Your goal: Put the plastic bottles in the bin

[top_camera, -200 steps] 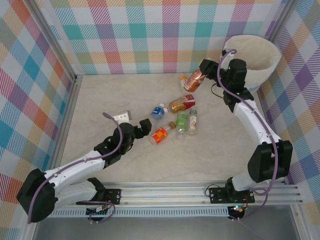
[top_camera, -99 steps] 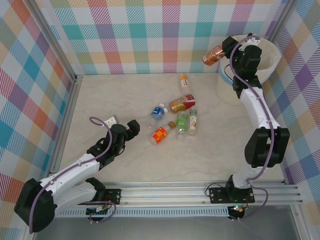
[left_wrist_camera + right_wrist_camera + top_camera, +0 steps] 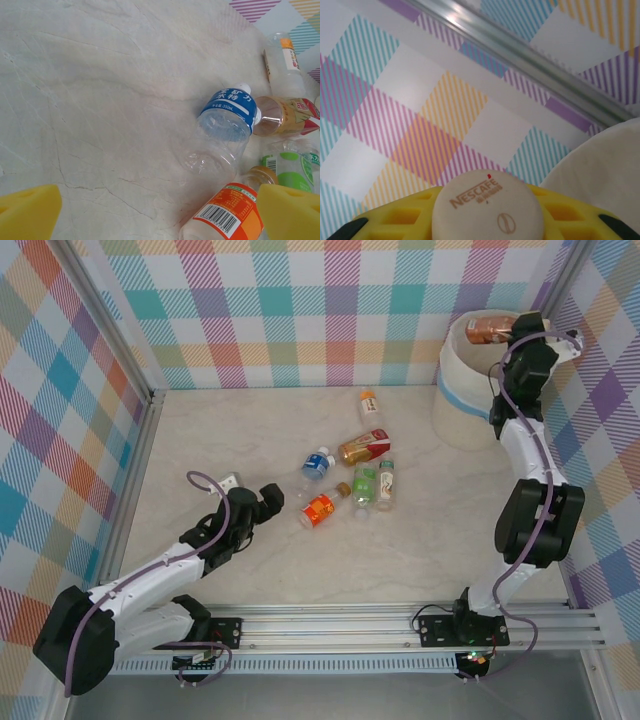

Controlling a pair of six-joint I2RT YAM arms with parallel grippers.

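The right gripper moves a little farther over the opening of the white bin next, then lets go of the brown coffee bottle [image 3: 485, 328].
My right gripper [image 3: 503, 332] is shut on a brown coffee bottle [image 3: 485, 328], held on its side above the mouth of the white bin [image 3: 468, 422]. In the right wrist view the bottle's cream cap [image 3: 487, 205] sits between the yellow fingers [image 3: 395, 220], with the bin rim [image 3: 600, 170] at the right. My left gripper [image 3: 268, 498] is open, low over the table, just left of an orange-label bottle [image 3: 320, 510]. Ahead of its pads [image 3: 27, 210] lie a blue-label bottle [image 3: 227, 125] and the orange-label one [image 3: 227, 215].
More bottles lie mid-table: a red-gold one [image 3: 363, 447], a green-label one [image 3: 364, 483], a green-capped one [image 3: 387, 483] and a small one [image 3: 369, 403] with an orange-and-white label. A small white piece [image 3: 228, 480] is fixed to the left arm. Checked walls close three sides.
The right arm lifted the brown bottle from beside the bin up and right, to above the bin's opening. The left gripper drew back a little to the left.
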